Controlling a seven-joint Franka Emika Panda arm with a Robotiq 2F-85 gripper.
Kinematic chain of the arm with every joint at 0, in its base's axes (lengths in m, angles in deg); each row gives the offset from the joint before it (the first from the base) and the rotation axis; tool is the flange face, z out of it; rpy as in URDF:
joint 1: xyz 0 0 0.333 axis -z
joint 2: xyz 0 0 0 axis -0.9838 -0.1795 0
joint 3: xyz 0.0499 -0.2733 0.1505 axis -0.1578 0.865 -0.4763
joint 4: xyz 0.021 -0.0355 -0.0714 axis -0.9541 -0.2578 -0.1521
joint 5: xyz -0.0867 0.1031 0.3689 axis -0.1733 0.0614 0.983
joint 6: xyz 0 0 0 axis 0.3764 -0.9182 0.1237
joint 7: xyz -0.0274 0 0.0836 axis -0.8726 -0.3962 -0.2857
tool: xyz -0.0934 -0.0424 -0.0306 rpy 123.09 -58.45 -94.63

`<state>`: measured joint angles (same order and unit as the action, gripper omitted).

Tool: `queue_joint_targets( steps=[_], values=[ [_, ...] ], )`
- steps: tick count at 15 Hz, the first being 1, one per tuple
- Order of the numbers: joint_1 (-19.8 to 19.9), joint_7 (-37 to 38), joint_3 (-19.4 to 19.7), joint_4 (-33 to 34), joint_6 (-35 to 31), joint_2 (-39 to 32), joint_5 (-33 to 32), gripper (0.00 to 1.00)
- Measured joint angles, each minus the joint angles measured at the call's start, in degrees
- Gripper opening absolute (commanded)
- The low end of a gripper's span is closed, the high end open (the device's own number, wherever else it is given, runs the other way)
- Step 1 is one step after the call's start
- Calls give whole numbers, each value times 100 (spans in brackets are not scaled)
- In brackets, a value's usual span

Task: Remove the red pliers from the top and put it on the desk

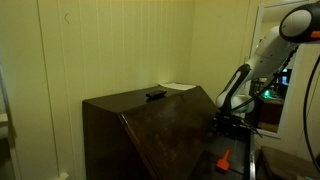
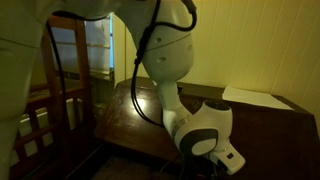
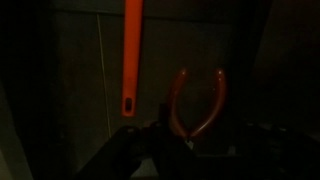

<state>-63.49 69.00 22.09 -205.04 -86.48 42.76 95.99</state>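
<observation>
My gripper moves down and to my right, away from the orange handle (image 3: 129, 104), next and releases the red pliers (image 3: 200, 100) there.
The red pliers (image 3: 200, 100) show in the wrist view, with the red handles spread away from the camera and the dark jaws down between my fingertips. My gripper (image 3: 188, 138) looks shut on the jaw end, though the view is very dark. In an exterior view my gripper (image 1: 224, 124) hangs low beside the slanted front of the dark brown cabinet, below the level of its top (image 1: 125, 100). The pliers are too small and dark to make out in both exterior views.
A flat black item (image 1: 155, 95) and a white sheet (image 1: 180, 87) lie on the cabinet top; the sheet also shows in an exterior view (image 2: 255, 97). An orange-red wedge-shaped thing (image 1: 224, 158) lies below my gripper; its long orange handle (image 3: 131, 55) is beside the pliers.
</observation>
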Motion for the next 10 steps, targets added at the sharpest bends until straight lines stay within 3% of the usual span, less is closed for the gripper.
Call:
queue_joint_targets(
  steps=[6,10],
  values=[
    [162,-117,226,552,-260,-881,387,28],
    [648,-577,-128,988,-116,-1378,704,28]
  ],
)
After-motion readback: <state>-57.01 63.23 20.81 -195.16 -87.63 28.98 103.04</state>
